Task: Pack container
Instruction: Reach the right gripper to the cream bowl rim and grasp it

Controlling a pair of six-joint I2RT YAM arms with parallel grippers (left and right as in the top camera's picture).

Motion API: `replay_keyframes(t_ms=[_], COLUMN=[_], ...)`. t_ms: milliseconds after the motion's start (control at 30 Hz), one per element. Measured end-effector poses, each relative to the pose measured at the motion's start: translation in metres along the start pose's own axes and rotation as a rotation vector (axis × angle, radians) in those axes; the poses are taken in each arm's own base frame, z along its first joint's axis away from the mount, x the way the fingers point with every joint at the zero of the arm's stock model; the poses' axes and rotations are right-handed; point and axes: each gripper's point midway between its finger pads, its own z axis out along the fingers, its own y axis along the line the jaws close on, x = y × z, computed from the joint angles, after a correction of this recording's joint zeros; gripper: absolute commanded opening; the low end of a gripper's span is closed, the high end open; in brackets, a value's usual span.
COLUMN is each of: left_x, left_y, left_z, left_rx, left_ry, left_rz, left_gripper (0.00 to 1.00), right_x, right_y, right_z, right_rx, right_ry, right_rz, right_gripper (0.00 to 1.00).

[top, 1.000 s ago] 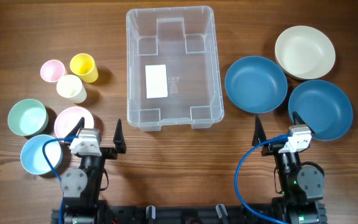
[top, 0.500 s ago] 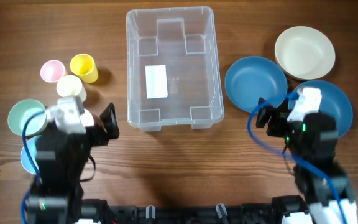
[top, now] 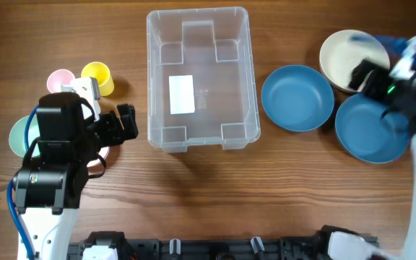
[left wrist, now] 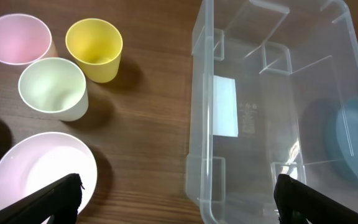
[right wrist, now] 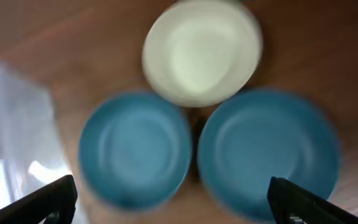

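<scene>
I should move my right gripper down and to the right in the wrist view, onto the cream bowl's rim on that side. The bare tabletop there leaves room for my fingers.
The clear plastic container [top: 215,79] stands empty at the table's back centre, with a white label [top: 182,94] on its bottom. It also shows at the right of the left wrist view [left wrist: 328,74]. My left gripper [top: 110,115] is open and empty, held above the table between the cups and the container's left wall [left wrist: 179,202]. My right gripper [top: 378,87] is open and empty, held above the bowls at the far right [right wrist: 173,202]. The right wrist view is blurred.
Left of the container are a pink cup [left wrist: 17,38], a yellow cup [left wrist: 94,48], a pale cup [left wrist: 53,88], a pink bowl [left wrist: 42,174] and a mint bowl [top: 16,133]. At the right are two blue bowls [top: 297,97] [top: 370,137] and a cream bowl [top: 345,52].
Both arms have risen from the front edge. The left moved up beside the cups, the right swung out to the far right over the bowls. No object has moved.
</scene>
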Motion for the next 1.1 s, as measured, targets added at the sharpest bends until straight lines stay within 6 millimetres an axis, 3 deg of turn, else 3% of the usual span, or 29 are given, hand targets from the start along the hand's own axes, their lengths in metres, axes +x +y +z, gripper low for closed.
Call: replay_keyframes(t_ms=[67, 133, 233, 367, 433, 633, 767, 900, 1033, 1100], left_x=[0.000, -0.001, -0.001, 0.000, 0.000, 0.000, 0.000, 0.000, 0.000, 0.000], left_y=[0.000, -0.001, -0.001, -0.001, -0.001, -0.001, -0.001, -0.001, -0.001, -0.001], left_z=[0.000, 0.000, 0.000, 0.000, 0.000, 0.000, 0.000, 0.000, 0.000, 0.000], left_rx=[0.001, 0.003, 0.003, 0.003, 0.003, 0.004, 0.006, 0.007, 0.007, 0.007], left_ry=[0.000, -0.001, -0.001, 0.000, 0.000, 0.000, 0.000, 0.000, 0.000, 0.000], left_rz=[-0.003, -0.005, -0.007, -0.007, -0.007, -0.014, -0.014, -0.014, -0.014, -0.014], left_gripper=[1.00, 1.00, 1.00, 1.00, 1.00, 1.00, 1.00, 1.00, 1.00, 1.00], right_x=[-0.029, -0.047, -0.037, -0.010, -0.011, -0.013, -0.002, 0.007, 0.010, 0.010], right_y=[-0.028, -0.058, -0.099, -0.131, -0.135, -0.138, -0.134, -0.125, -0.117, -0.117], right_z=[0.019, 0.054, 0.125, 0.202, 0.219, 0.248, 0.271, 0.285, 0.293, 0.293], right_rx=[0.075, 0.139, 0.203, 0.264, 0.272, 0.276, 0.267, 0.253, 0.235, 0.236], right_ry=[0.023, 0.063, 0.182, 0.286, 0.270, 0.242, 0.257, 0.275, 0.276, 0.274], right_rz=[0.040, 0.080, 0.138, 0.150, 0.153, 0.161, 0.181, 0.218, 0.263, 0.282], right_gripper=[1.00, 0.99, 0.96, 0.86, 0.85, 0.80, 0.73, 0.50, 0.38, 0.27])
